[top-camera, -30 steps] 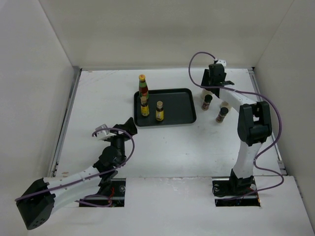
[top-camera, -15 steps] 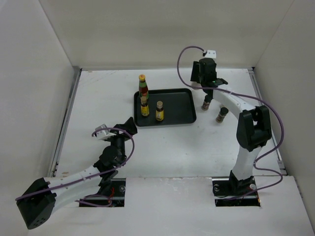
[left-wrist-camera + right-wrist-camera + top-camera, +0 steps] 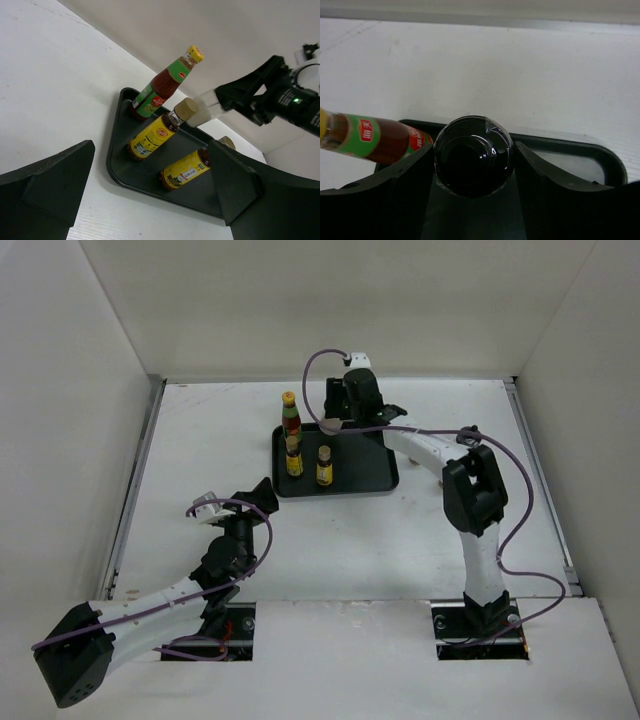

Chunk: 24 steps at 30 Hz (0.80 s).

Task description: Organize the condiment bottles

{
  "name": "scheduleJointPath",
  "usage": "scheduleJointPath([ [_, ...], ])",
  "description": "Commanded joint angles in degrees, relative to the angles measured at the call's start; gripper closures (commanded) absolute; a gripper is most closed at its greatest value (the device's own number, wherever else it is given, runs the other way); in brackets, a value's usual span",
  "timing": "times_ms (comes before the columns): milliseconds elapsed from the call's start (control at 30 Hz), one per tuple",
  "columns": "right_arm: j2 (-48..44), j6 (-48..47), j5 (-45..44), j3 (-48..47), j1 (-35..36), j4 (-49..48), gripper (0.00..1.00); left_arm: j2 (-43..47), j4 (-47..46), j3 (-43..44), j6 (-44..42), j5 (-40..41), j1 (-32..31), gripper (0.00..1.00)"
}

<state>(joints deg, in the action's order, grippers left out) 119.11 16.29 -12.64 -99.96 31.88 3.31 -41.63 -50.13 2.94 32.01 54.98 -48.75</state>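
My right gripper holds the cream bottle (image 3: 204, 108) above the tray's free back part beside the green-labelled bottle, so next I should lower it there and let it go.
A flat black tray (image 3: 370, 455) holds the tall green-labelled bottle with a yellow cap (image 3: 291, 415) and two yellow-labelled dark bottles (image 3: 294, 457) (image 3: 324, 466). All three show in the left wrist view: the green-labelled one (image 3: 162, 85) and the yellow-labelled ones (image 3: 152, 137) (image 3: 187, 170). My right gripper (image 3: 347, 418) is shut on a cream black-capped bottle (image 3: 204, 108) over the tray's back part, beside the green-labelled bottle (image 3: 375, 140). The bottle's black cap (image 3: 472, 155) fills the gap between the fingers. My left gripper (image 3: 262, 495) is open and empty, in front of the tray. The tiny jars are hidden.
White walls enclose the table on three sides. My right arm (image 3: 430, 445) stretches across the area right of the tray. The tray's far rim (image 3: 570, 145) shows behind the held bottle. Bare tabletop (image 3: 200, 440) lies left of the tray.
My right arm has swung left from the spot right of the tray to over the tray's back part, carrying the cream bottle. The left arm has not moved.
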Motion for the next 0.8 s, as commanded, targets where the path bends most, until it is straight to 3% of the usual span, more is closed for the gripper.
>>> scheduleJointPath([
  [0, 0.4, 1.9, 1.7, -3.9, 0.4, -4.5, 0.43, 0.4, -2.2, -6.4, 0.8, -0.8, 0.4, 0.0],
  [367, 2.8, 4.6, 2.4, -0.6, 1.8, -4.5, 0.38, 0.6, -2.1, -6.5, 0.9, -0.8, 0.1, 0.0],
  [500, 1.7, 5.8, 1.9, 0.4, 2.0, -4.5, 0.26, 0.4, -2.1, -6.4, 0.9, -0.8, -0.1, 0.0],
  [767, -2.7, 8.7, 1.9, 1.4, 1.7, -5.0, 0.13, 0.7, -2.0, -6.4, 0.9, -0.9, -0.2, 0.0],
])
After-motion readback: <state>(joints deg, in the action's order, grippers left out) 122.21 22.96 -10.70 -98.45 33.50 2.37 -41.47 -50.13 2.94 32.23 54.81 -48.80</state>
